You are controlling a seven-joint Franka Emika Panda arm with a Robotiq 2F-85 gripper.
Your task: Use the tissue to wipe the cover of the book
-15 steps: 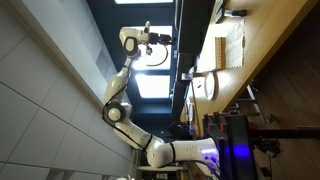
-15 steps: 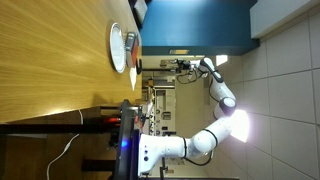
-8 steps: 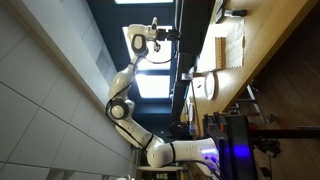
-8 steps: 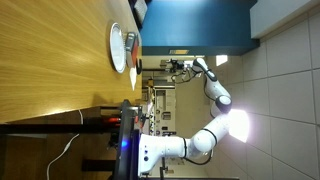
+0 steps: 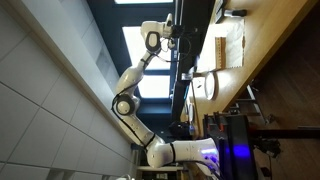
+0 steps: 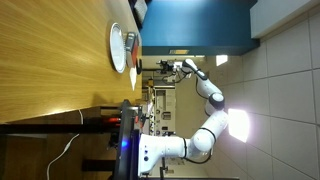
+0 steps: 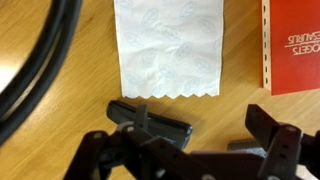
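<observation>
The robot's fingers are above the table, short of the white tissue's zigzag edge, so the gripper will next move past that edge and down to the tissue's flat middle.
In the wrist view a white embossed tissue lies flat on the wooden table. A red-covered book with white lettering lies just to its right, cut off by the frame edge. My gripper is open and empty, with its fingers hovering over a black object just short of the tissue's zigzag edge. In an exterior view a pale flat rectangle lies on the table. It is too small to tell whether it is the tissue or the book. My gripper hangs apart from the table near it, and it also shows in an exterior view.
A round white plate stands on the table near its edge, and it also shows in an exterior view. A thick black cable crosses the left of the wrist view. The wooden tabletop stretches wide beyond the plate.
The arm has swung its wrist closer to the table over the last second. The gripper stays open. The tissue, the book and the plate have not moved.
</observation>
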